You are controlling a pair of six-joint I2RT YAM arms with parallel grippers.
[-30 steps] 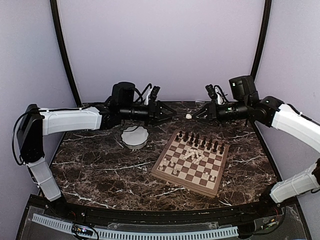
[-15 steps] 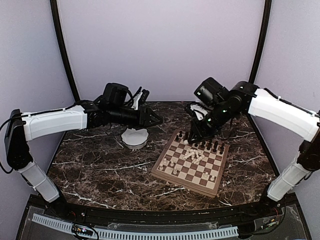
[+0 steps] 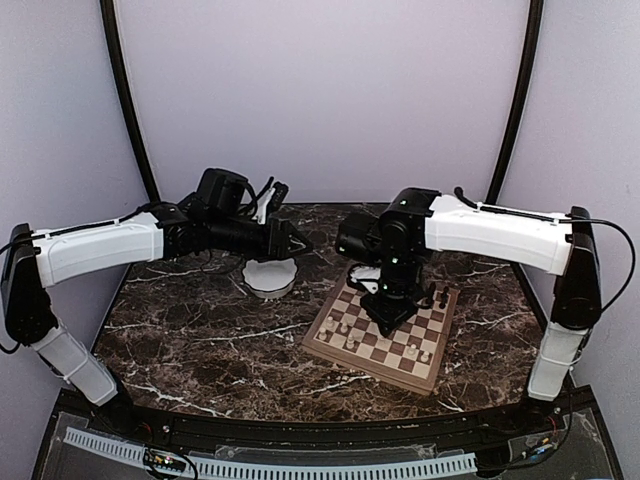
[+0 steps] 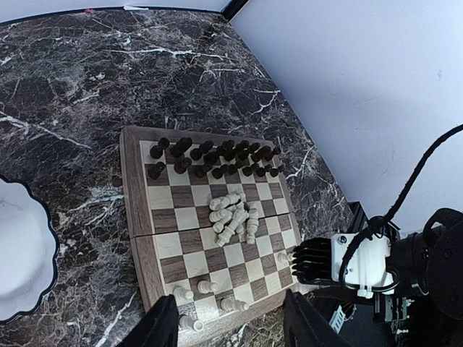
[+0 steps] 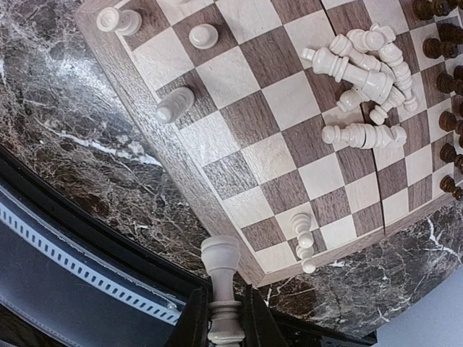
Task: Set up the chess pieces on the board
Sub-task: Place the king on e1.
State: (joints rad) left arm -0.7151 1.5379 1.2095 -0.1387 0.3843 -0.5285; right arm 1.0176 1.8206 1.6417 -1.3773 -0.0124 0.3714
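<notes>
My right gripper should next bring the pale piece down onto a free square in the near row, beside the pale pieces that are standing there.
The board (image 3: 365, 362) lies right of centre. Dark chess pieces (image 4: 213, 155) stand in two rows along its far edge. A heap of pale pieces (image 4: 233, 215) lies toppled mid-board, seen too in the right wrist view as a pale heap (image 5: 365, 79). A few pale pieces (image 5: 176, 103) stand near the front rows. My right gripper (image 3: 385, 303) hangs over the board, shut on a pale piece (image 5: 221, 285) that sticks out past its fingertips (image 5: 194, 322), over the board's near rim. My left gripper (image 3: 290, 240) is open and empty, back left above the bowl.
A white scalloped bowl (image 3: 269, 275) sits on the dark marble table left of the board, also at the left edge of the left wrist view as a white bowl (image 4: 18, 253). Purple walls close in the back and sides. A ribbed strip (image 5: 87, 271) runs along the front edge.
My right arm has swung from the back of the table down over the board, carrying the pale piece. The left arm has drawn back slightly to the left.
</notes>
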